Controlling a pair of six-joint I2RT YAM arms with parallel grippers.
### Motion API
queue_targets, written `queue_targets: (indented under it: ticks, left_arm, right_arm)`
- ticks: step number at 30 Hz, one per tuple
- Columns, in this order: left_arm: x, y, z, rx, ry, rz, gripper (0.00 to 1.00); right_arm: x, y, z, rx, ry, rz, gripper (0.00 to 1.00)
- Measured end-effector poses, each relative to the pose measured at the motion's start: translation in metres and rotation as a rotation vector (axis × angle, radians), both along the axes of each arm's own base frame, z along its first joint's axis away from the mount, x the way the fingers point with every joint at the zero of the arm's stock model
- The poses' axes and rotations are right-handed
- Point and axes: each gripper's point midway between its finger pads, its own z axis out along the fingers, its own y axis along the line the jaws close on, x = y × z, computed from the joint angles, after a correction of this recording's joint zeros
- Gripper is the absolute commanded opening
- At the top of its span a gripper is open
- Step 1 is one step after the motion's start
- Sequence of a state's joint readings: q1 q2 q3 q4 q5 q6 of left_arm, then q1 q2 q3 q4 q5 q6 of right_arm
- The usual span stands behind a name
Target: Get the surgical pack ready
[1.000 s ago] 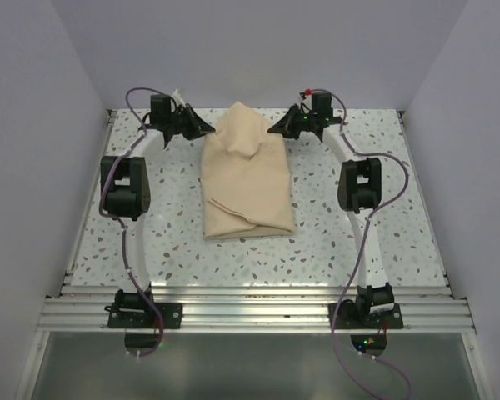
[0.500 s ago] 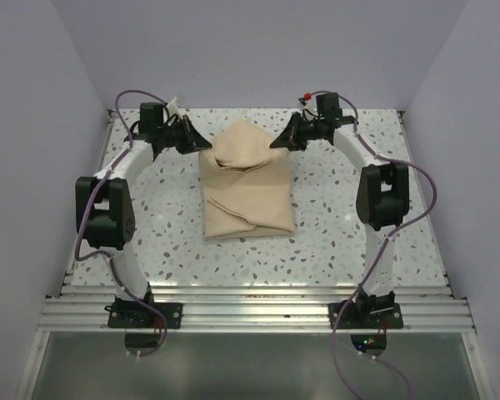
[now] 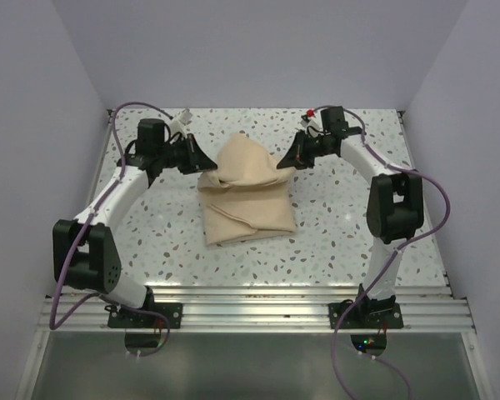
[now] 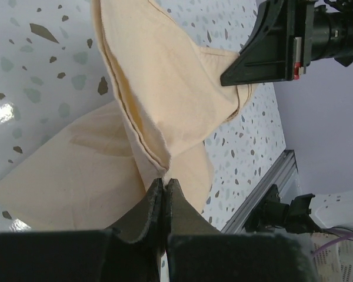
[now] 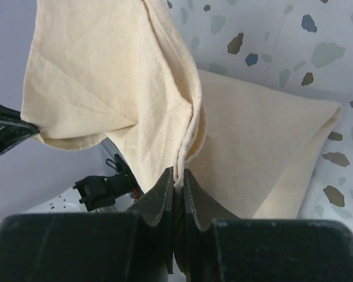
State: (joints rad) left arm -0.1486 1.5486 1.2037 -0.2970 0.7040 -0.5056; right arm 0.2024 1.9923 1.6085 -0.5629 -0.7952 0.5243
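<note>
The flap hangs above the bundle's far end, so my right gripper will next go back and down over the bundle, then release the flap.
A soft beige-tan cloth is lying mid-table, partly folded, its far flap lifted off the rest. My left gripper (image 3: 208, 163) is shut on the flap's left edge; in the left wrist view (image 4: 165, 181) the folded hem (image 4: 142, 141) runs into the closed jaws. My right gripper (image 3: 281, 161) is shut on the flap's right edge; in the right wrist view (image 5: 179, 176) the hem (image 5: 188, 138) is pinched between the fingers. The flap (image 3: 243, 160) hangs stretched between both grippers above the cloth's far end.
The speckled white table (image 3: 333, 225) runs to an aluminium rail (image 3: 250, 310) at the near edge, where both arm bases sit. Plain walls close in the back and both sides.
Both grippers have moved toward the near side with the flap held, drawing it back over the cloth. Both arms' elbows have swung outward and down.
</note>
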Motion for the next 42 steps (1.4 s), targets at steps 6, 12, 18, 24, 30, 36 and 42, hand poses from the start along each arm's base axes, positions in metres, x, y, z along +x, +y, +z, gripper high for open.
queue_targets:
  ticks: [6, 12, 18, 24, 30, 36, 42]
  left_arm:
    - [-0.036, -0.003, -0.017, 0.017, 0.029, -0.032, 0.0]
    - [-0.073, -0.005, -0.06, 0.043, 0.15, -0.064, 0.0]
    - [-0.088, -0.002, -0.068, 0.06, 0.158, -0.068, 0.0]
    - [-0.093, 0.004, -0.078, 0.094, 0.186, -0.046, 0.0]
    - [-0.094, 0.01, -0.085, 0.137, 0.203, -0.018, 0.0]
    - [-0.096, 0.019, -0.09, 0.188, 0.214, 0.017, 0.08]
    - [-0.1, 0.025, -0.08, 0.214, 0.152, 0.015, 0.44]
  right_arm:
    - [-0.015, -0.004, -0.004, -0.012, 0.015, 0.012, 0.02]
    - [-0.033, -0.008, -0.016, -0.028, 0.048, 0.021, 0.02]
    - [-0.057, -0.014, -0.031, -0.046, 0.096, 0.029, 0.03]
    - [-0.08, -0.019, -0.044, -0.06, 0.131, 0.044, 0.06]
    - [-0.1, -0.015, -0.059, -0.073, 0.169, 0.076, 0.19]
    - [-0.116, -0.01, -0.065, -0.082, 0.18, 0.115, 0.37]
    - [-0.139, -0.01, -0.058, -0.063, 0.173, 0.179, 0.5]
